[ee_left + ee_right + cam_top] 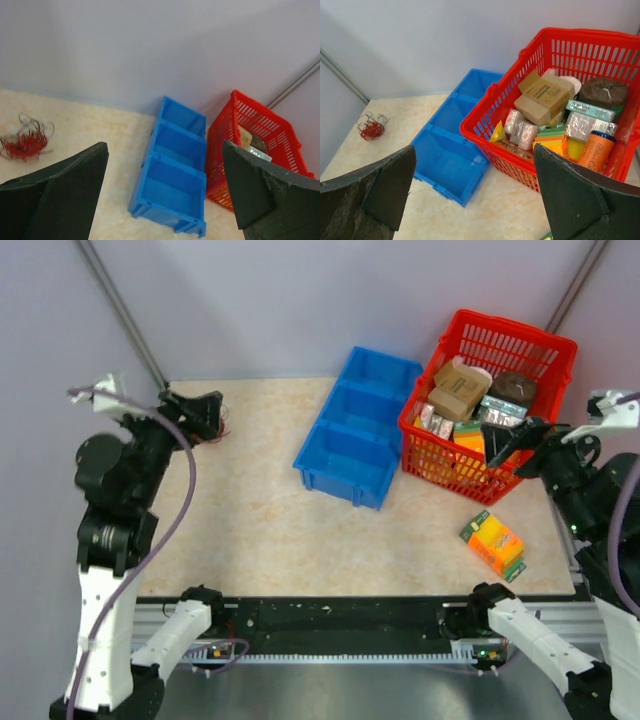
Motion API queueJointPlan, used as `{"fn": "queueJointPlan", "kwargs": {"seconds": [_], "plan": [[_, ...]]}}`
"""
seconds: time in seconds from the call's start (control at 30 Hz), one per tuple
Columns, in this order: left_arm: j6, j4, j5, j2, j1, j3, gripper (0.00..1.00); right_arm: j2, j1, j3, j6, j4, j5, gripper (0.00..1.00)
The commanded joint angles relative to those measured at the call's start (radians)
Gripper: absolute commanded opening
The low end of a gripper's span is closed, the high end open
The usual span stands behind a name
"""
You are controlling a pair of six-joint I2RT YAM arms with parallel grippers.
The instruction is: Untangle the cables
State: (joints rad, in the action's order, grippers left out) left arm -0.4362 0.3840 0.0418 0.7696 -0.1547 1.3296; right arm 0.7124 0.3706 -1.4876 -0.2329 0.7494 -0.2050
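My left gripper will next go down and turn toward the clump's lower end (22, 151), since the tangle lies low on the tabletop, outside its open fingers.
The cables (27, 140) lie in a small tangled clump, bright red mixed with dark thin wires, on the beige table at the far left. The clump also shows in the right wrist view (370, 126), and in the top view (221, 431) it is mostly hidden behind my left gripper. My left gripper (200, 412) is raised high, still well away from the clump. In its wrist view the left gripper (165, 200) is open and empty. My right gripper (512, 440) hangs over the near rim of the red basket. In its wrist view the right gripper (475, 195) is open wide and empty.
A blue three-compartment bin (360, 425) lies at the middle back. A red basket (540, 345) full of packaged goods stands to its right. An orange and green box (493, 543) lies at the right front. Grey walls close the back and sides.
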Motion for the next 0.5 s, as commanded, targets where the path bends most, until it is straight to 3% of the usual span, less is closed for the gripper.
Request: {"fn": "queueJointPlan", "kwargs": {"seconds": [0.0, 0.13, 0.33, 0.47], "plan": [[-0.195, 0.183, -0.025, 0.219, 0.023, 0.069, 0.99, 0.041, 0.007, 0.049, -0.032, -0.012, 0.018, 0.99], [-0.361, 0.158, 0.023, 0.367, 0.105, 0.016, 0.98, 0.055, 0.007, 0.07, -0.033, -0.016, 0.061, 0.99], [-0.711, -0.118, 0.007, 0.491, 0.312, -0.231, 0.98, 0.05, 0.007, 0.119, -0.063, -0.018, 0.105, 0.99], [-0.841, -0.29, -0.002, 0.652, 0.394, -0.277, 0.98, 0.021, 0.007, 0.142, -0.078, -0.033, 0.125, 0.99]]}}
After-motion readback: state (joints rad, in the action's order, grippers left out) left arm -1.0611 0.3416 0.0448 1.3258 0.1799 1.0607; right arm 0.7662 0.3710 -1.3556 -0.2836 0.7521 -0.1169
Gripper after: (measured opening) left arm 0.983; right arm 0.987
